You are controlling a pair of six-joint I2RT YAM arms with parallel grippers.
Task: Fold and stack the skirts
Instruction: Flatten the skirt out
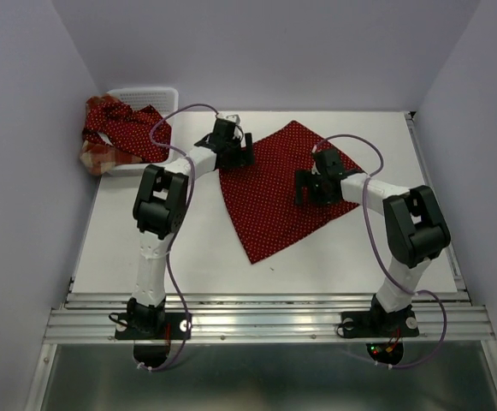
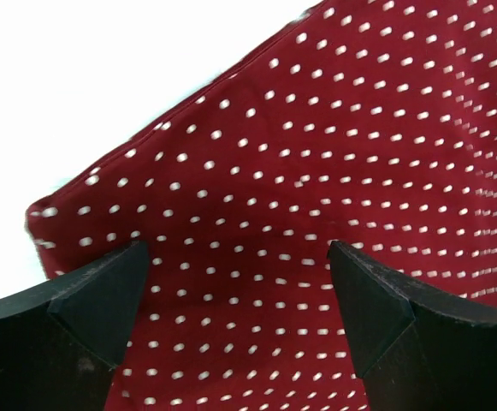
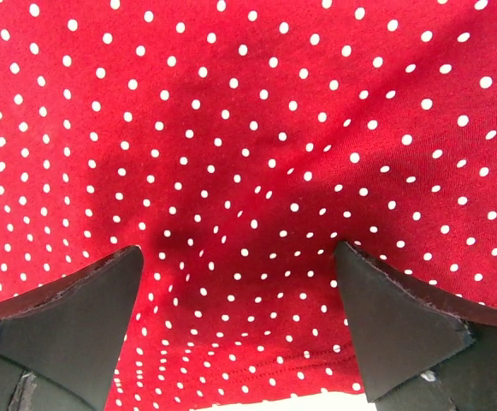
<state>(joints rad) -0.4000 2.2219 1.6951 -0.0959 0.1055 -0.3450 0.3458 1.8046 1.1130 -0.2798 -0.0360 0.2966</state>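
My left gripper shifts to the left in the wrist view next and lowers onto the skirt's corner nearest the basket (image 2: 44,214) below.
A dark red polka-dot skirt (image 1: 274,193) lies spread flat on the white table (image 1: 145,257). My left gripper (image 1: 235,154) hangs over its upper left edge, jaws wide open, nothing between them; the left wrist view shows the dotted skirt (image 2: 316,154) under the fingertips (image 2: 103,291). My right gripper (image 1: 310,190) is over the skirt's right half, also open and empty; the hem of the skirt (image 3: 257,372) runs just below its fingertips (image 3: 376,308). Another polka-dot skirt (image 1: 128,128) lies bunched at the back left, over a plaid skirt (image 1: 94,158).
A white mesh basket (image 1: 150,92) sits in the back left corner under the bunched skirts. Purple walls close in the left, back and right. A metal rail (image 1: 265,321) runs along the near edge by the arm bases.
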